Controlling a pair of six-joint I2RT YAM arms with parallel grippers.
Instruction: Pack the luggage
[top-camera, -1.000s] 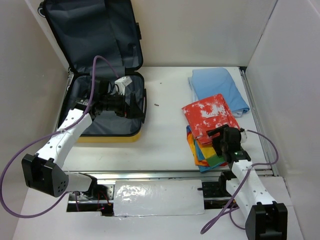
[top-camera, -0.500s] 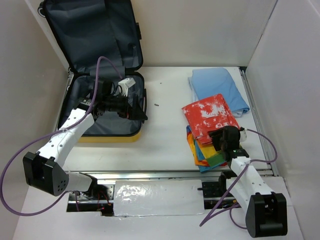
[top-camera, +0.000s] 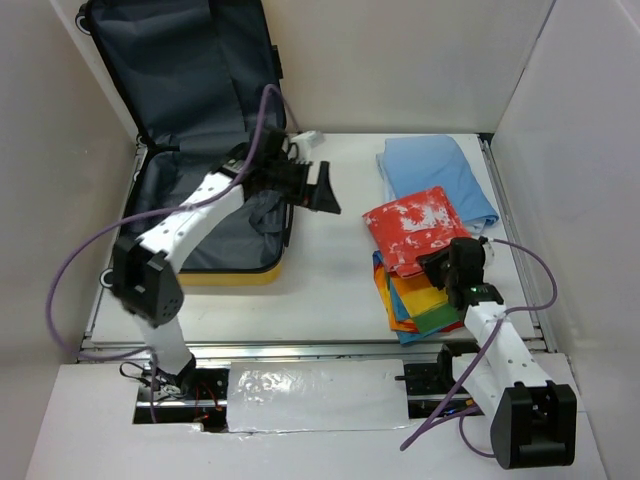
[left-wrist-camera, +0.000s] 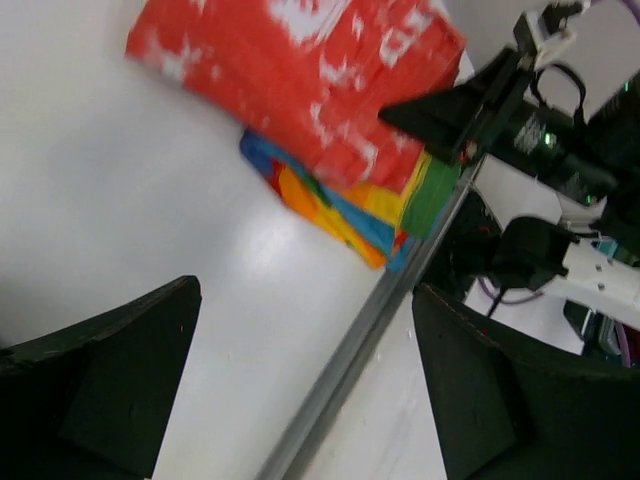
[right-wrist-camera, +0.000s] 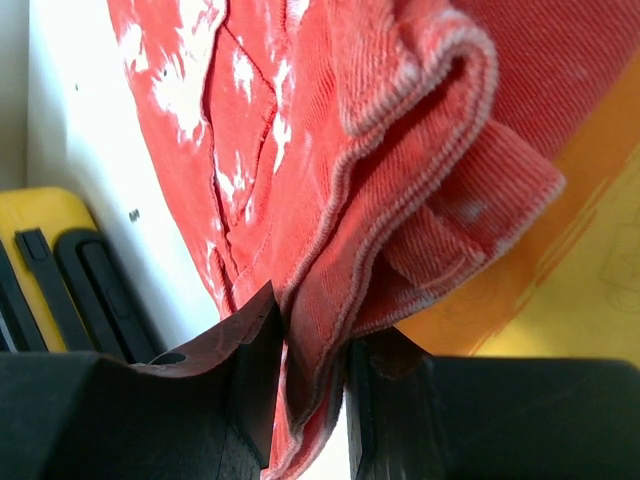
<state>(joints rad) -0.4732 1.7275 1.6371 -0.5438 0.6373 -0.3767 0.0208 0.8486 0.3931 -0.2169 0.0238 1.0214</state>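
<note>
The robot's left gripper needs to move sideways and down next, onto the red cloth's far edge, which lies to its right in the top view, opposite the right gripper's hold.
The luggage (top-camera: 215, 275), a yellow suitcase with dark grey lining, lies open at the left with its lid leaning on the back wall; its yellow shell (right-wrist-camera: 40, 215) shows in the right wrist view. My left gripper (top-camera: 322, 190) hangs open over the table just right of the luggage, its fingers wide apart and empty (left-wrist-camera: 305, 380). A folded red-and-white cloth (top-camera: 420, 228) (left-wrist-camera: 300, 80) tops a multicoloured cloth (top-camera: 415, 305) (left-wrist-camera: 350, 215) at the right. My right gripper (top-camera: 440, 268) (right-wrist-camera: 315, 340) is shut on the red cloth's (right-wrist-camera: 330, 120) near folded edge.
A folded light blue cloth (top-camera: 435, 175) lies at the back right, behind the red one. A metal rail (top-camera: 300, 352) runs along the table's near edge. White walls close in the left, right and back sides.
My left arm has swung out of the suitcase to the right over the table, still open. My right gripper has closed on the red cloth's edge.
</note>
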